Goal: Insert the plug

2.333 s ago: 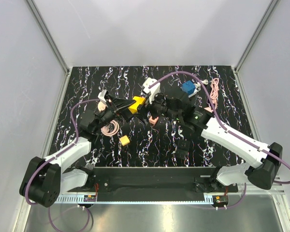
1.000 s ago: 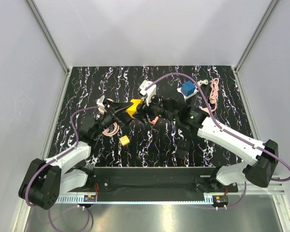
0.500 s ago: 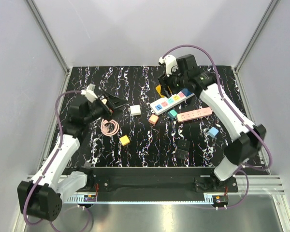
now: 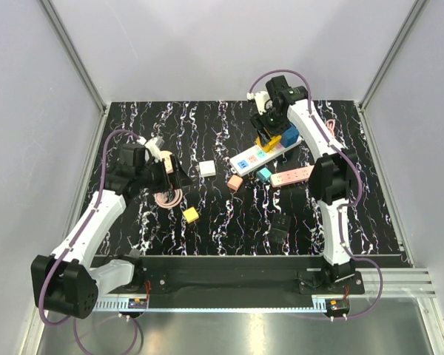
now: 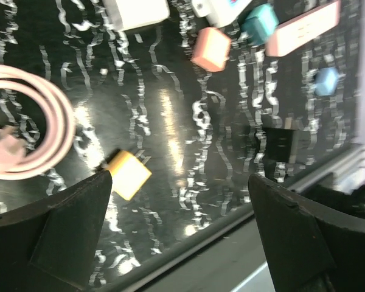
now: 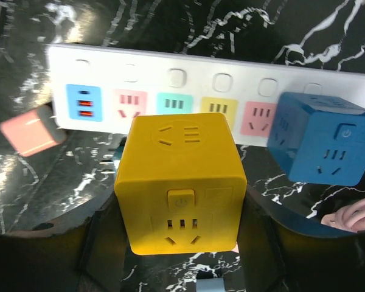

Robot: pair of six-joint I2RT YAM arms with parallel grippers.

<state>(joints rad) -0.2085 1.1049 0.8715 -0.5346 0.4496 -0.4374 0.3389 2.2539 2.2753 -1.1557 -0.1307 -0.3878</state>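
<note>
I will move my right gripper to the right in the wrist view, lower the plug onto the yellow socket [image 6: 219, 107] and let go, because this socket matches the plug and is empty.
My right gripper [image 4: 268, 137] [image 6: 181, 234] is shut on the plug, a yellow cube adapter [image 6: 181, 182] [image 4: 267, 141]. It hangs over the white power strip [image 6: 231, 79] [image 4: 260, 154], near its yellow and pink sockets. A blue cube adapter [image 6: 322, 143] [image 4: 289, 135] sits on the strip's right end. My left gripper [image 4: 168, 174] [image 5: 179, 234] stands open and empty at the left, above the mat. Below it lie a small yellow cube [image 5: 129, 175] [image 4: 191, 214] and a pink coiled cable [image 5: 30, 134] [image 4: 168, 196].
On the black marbled mat lie a white cube [image 4: 207, 168], a pink cube [image 4: 234, 183], a teal cube [image 4: 263, 174], a pink power strip [image 4: 292, 176] and black adapters [image 4: 281, 228]. A pink cable [image 4: 329, 134] lies at the back right. Grey walls enclose the mat.
The left gripper let go of the yellow cube, opened wide and drew back to the left. The right gripper carried the cube to the back right, over the white strip.
</note>
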